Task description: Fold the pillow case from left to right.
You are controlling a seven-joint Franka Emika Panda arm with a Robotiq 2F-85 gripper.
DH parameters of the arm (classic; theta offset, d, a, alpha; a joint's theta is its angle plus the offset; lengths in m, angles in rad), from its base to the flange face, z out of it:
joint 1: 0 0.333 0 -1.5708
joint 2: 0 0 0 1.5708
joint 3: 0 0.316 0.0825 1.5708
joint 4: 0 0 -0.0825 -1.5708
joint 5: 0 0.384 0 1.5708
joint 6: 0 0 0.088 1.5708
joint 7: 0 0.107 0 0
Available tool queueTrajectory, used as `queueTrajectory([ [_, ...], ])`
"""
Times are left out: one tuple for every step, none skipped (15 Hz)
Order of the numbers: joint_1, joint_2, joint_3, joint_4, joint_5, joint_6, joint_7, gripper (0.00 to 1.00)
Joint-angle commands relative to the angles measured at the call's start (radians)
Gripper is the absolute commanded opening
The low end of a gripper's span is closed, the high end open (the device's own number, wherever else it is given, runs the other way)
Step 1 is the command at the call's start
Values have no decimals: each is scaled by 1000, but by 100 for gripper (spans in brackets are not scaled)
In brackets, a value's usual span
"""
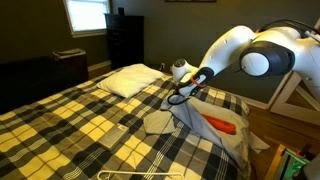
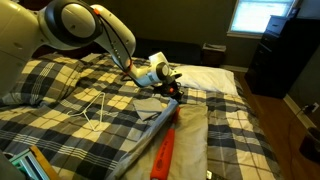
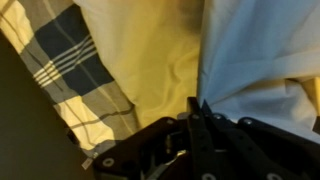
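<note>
The raised edge will go to the left in the wrist view next, and I will release it on the beige outer border (image 2: 202, 110) (image 3: 128, 75), which lies uncovered there.
The pillow case (image 1: 186, 119) is a limp pale grey-beige cloth lying near the bed's edge, with one part raised off the bedspread. My gripper (image 1: 177, 97) is shut on that raised edge, a little above the bed. In an exterior view the gripper (image 2: 175, 90) holds the cloth up while the rest of the pillow case (image 2: 148, 104) lies crumpled below it. In the wrist view the gripper (image 3: 200, 106) has its jaws pressed together on a fold of the pillow case (image 3: 160, 50), which fills most of the frame.
The plaid bedspread (image 1: 80, 125) (image 2: 60, 110) covers the bed. A plump white pillow (image 1: 130, 80) (image 2: 205, 78) lies beyond the gripper. An orange object (image 1: 222, 125) (image 2: 164, 150) rests on pale cloth close by. A dark dresser (image 1: 125, 40) stands beside the window.
</note>
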Motion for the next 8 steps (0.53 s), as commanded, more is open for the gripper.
queueTrajectory([
  [-89, -8, -12, 62, 24, -52, -27, 0],
  [-104, 0, -25, 95, 16, -69, -27, 0],
  [-120, 10, -32, 127, 11, -91, -28, 0],
  [-132, 25, -37, 166, 10, -126, -28, 0],
  [-141, 39, -38, 200, 8, -164, -24, 0],
  [-149, 51, -34, 228, 6, -197, -16, 13],
  [-158, 62, -22, 256, 8, -234, -20, 27],
  [-161, 73, -16, 278, 7, -263, -17, 32],
])
